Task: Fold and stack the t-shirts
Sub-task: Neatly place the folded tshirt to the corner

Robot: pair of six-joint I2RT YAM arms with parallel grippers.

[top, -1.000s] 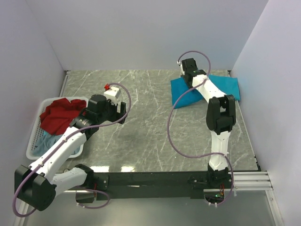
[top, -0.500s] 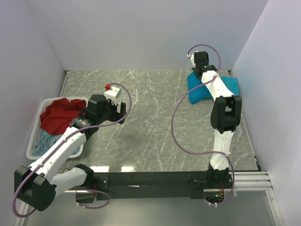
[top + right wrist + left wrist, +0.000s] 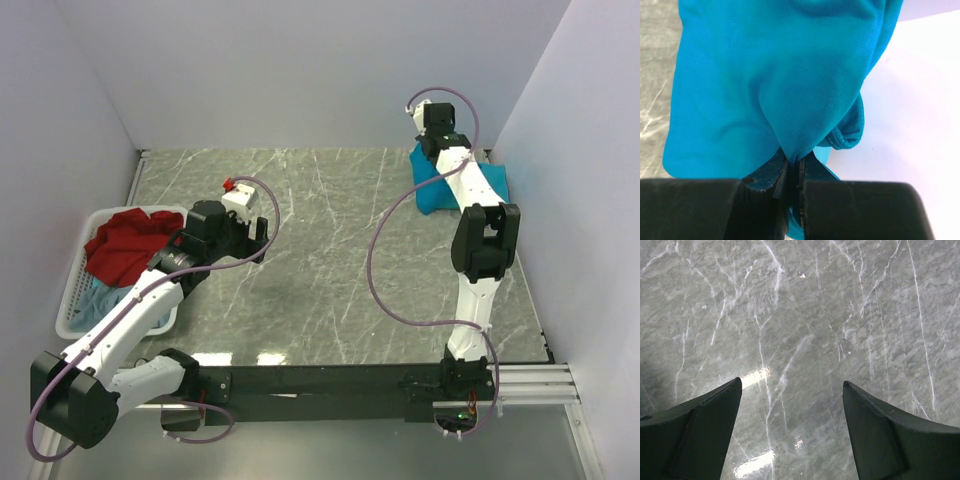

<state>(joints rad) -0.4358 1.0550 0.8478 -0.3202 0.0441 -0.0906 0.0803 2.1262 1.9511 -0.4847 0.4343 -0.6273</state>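
I should next carry the pinch over the teal-blue t-shirt's end by the side (image 3: 495,182) and let go, as that end lies to the right of my right gripper in the top view.
A teal-blue t-shirt (image 3: 455,188) lies at the far right corner of the table. My right gripper (image 3: 437,140) is shut on a pinch of it (image 3: 790,90) and holds that part up over the rest, near the back wall. A red t-shirt (image 3: 125,245) and a pale grey-blue one (image 3: 95,297) lie in the white basket (image 3: 70,318) at the left. My left gripper (image 3: 262,235) is open and empty over bare marble (image 3: 800,330), just right of the basket.
The side wall (image 3: 570,200) stands close to the right of the teal shirt and the back wall (image 3: 300,80) behind it. The grey marble tabletop (image 3: 330,270) spans the middle. A purple cable (image 3: 385,260) loops from the right arm.
My right gripper has carried the teal shirt's left part to the right and toward the back wall, folding the spread cloth into a narrower bundle. The left arm has not moved.
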